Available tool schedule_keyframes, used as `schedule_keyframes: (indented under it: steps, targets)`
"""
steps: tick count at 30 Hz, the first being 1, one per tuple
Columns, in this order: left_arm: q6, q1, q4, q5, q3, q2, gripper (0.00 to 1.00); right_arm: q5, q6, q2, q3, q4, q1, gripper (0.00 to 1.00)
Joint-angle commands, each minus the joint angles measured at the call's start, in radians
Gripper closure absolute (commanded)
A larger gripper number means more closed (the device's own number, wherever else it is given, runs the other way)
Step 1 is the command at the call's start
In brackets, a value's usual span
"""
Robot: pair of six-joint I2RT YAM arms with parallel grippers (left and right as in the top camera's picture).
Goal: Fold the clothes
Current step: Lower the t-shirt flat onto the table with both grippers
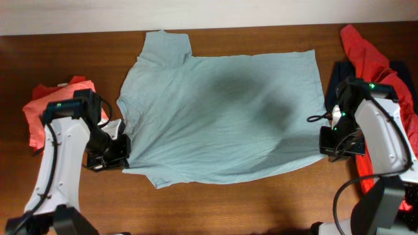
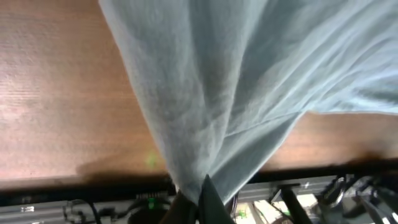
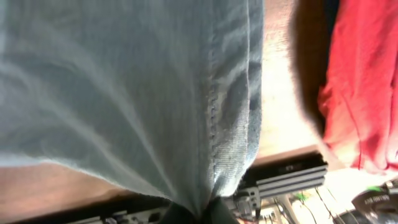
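I will carry the shirt's lifted part outward with my left gripper onto the shirt's edge by the coral-red garment and let it go, because the shirt's far half lies flat there.
A pale grey-blue T-shirt (image 1: 222,117) lies spread across the wooden table, its near side lifted so the middle sags in shadow. My left gripper (image 1: 124,153) is shut on the shirt's near left edge, close to the sleeve. In the left wrist view the cloth (image 2: 236,81) gathers into folds that run down into the shut gripper (image 2: 200,202). My right gripper (image 1: 326,138) is shut on the near right hem corner. The right wrist view shows the hem (image 3: 214,112) pinched where the gripper (image 3: 205,211) closes at the bottom of the picture.
A coral-red garment (image 1: 55,104) lies folded at the table's left side behind the left arm. At the right edge a red garment (image 1: 375,59) lies over a navy piece (image 1: 339,75); the red cloth (image 3: 360,87) also shows in the right wrist view.
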Motion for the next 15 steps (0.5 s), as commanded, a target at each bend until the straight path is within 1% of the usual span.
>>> schedule_keyframes:
  steps: [1, 5, 6, 10, 15]
  targets:
    - [-0.012, 0.001, 0.061, 0.013, -0.006, -0.041, 1.00, -0.006, 0.012, -0.015, -0.003, 0.031, -0.002, 0.96]
    - [-0.037, 0.001, 0.187, 0.011, -0.006, -0.044, 1.00, -0.006, 0.009, -0.014, -0.003, 0.118, -0.002, 0.96]
    - [-0.037, 0.001, 0.245, 0.011, -0.006, -0.042, 1.00, -0.006, 0.009, -0.014, -0.003, 0.158, -0.002, 0.96]
    - [-0.045, 0.001, 0.363, 0.010, -0.006, -0.033, 0.98, -0.005, 0.009, -0.013, -0.003, 0.241, -0.002, 0.96]
    - [-0.097, 0.001, 0.436, 0.004, -0.006, -0.011, 0.98, -0.005, 0.008, 0.004, -0.003, 0.320, -0.003, 0.95]
